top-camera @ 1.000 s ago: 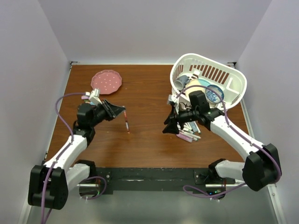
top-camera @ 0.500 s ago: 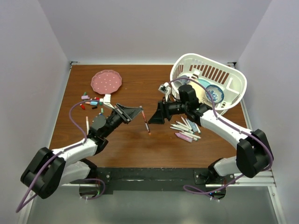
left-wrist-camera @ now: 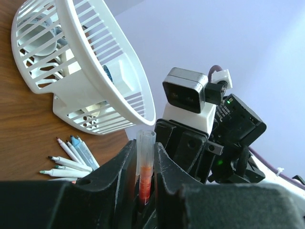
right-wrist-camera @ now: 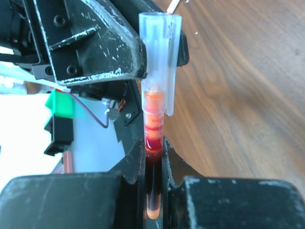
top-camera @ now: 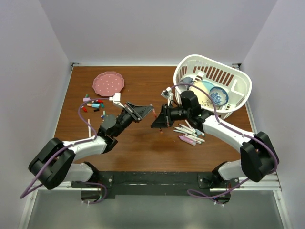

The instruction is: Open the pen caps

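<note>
My right gripper moves across and down onto the uncapped pens next and releases, since they lie below and to its right in the top view.
One red pen (right-wrist-camera: 153, 124) with a clear cap (right-wrist-camera: 159, 47) hangs above the table's middle, held from both ends. My left gripper (left-wrist-camera: 143, 143) is shut on the clear-capped end (left-wrist-camera: 145, 143). My right gripper (right-wrist-camera: 153, 152) is shut on the red barrel. From above, the left gripper (top-camera: 150, 110) and the right gripper (top-camera: 157, 122) nearly meet tip to tip, and part of the pen is seen in the small gap between them. Several loose pen caps (top-camera: 95, 105), red, teal and black, lie on the table at the left.
A pile of uncapped pens (top-camera: 190, 131) lies under the right arm, also seen as pens (left-wrist-camera: 71, 157). The white basket (top-camera: 238, 76) with dishes stands at the back right. A pink plate (top-camera: 108, 83) sits at the back left, and a single pen (top-camera: 89, 126) lies near the left edge.
The left gripper has carried the pen rightwards to the table's middle. The right gripper has come left to meet it and has shut on the pen's barrel.
</note>
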You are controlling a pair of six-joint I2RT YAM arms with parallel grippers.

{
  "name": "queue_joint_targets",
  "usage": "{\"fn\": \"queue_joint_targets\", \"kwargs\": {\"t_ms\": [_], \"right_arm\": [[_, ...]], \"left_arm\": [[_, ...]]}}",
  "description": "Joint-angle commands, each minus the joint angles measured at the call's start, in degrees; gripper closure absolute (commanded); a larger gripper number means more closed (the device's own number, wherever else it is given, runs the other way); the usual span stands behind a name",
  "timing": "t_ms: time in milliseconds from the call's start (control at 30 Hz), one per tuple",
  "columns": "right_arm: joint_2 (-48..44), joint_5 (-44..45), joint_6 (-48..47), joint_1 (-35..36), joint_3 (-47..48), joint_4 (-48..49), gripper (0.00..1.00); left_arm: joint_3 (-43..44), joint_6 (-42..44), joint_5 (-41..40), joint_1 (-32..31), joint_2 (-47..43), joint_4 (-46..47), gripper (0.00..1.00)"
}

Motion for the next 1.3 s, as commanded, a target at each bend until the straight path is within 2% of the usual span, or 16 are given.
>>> {"fn": "queue_joint_targets", "kwargs": {"t_ms": [0, 67, 267, 600, 700, 800, 900, 1000, 1100, 1267], "right_arm": [[-3.5, 5.2, -7.7, 0.2, 1.9, -3.7, 1.00], [-4.7, 8.1, -12.5, 0.2, 2.8, -7.2, 1.00], [-5.7, 16.0, -20.0, 0.2, 3.8, -11.6, 1.00], [-4.9, 20.6, -23.3, 1.3, 4.6, -13.7, 1.00], [-4.8, 21.1, -23.5, 1.4, 4.5, -13.6, 1.00], [-4.8, 21.6, -23.5, 1.4, 4.3, -13.5, 1.00], [-4.8, 20.8, -23.3, 1.4, 3.9, -13.3, 1.00], [-5.1, 18.6, -22.0, 1.4, 2.6, -12.7, 1.00], [-6.0, 15.8, -20.9, 1.4, -0.1, -11.3, 1.00], [-8.0, 13.6, -20.4, 1.4, -3.5, -9.9, 1.00]], "left_arm": [[4.9, 3.5, -0.5, -0.4, -1.0, -5.4, 0.71], [7.2, 5.4, -0.4, -0.8, -1.2, -15.2, 0.63], [13.8, 7.7, -4.3, -2.3, -0.7, -30.3, 0.58], [23.2, 10.1, -9.3, -6.0, 4.5, -40.6, 0.59], [25.2, 10.7, -10.8, -7.2, 5.8, -42.3, 0.63], [26.1, 11.8, -12.6, -8.3, 5.8, -43.3, 0.84], [26.6, 13.4, -15.1, -8.3, 4.9, -43.4, 1.00], [28.8, 19.6, -22.9, -8.0, 2.6, -47.3, 1.00], [32.4, 24.9, -31.7, -4.6, -0.3, -50.5, 1.00], [35.9, 25.0, -30.2, 10.6, -4.4, -53.1, 1.00]]}}
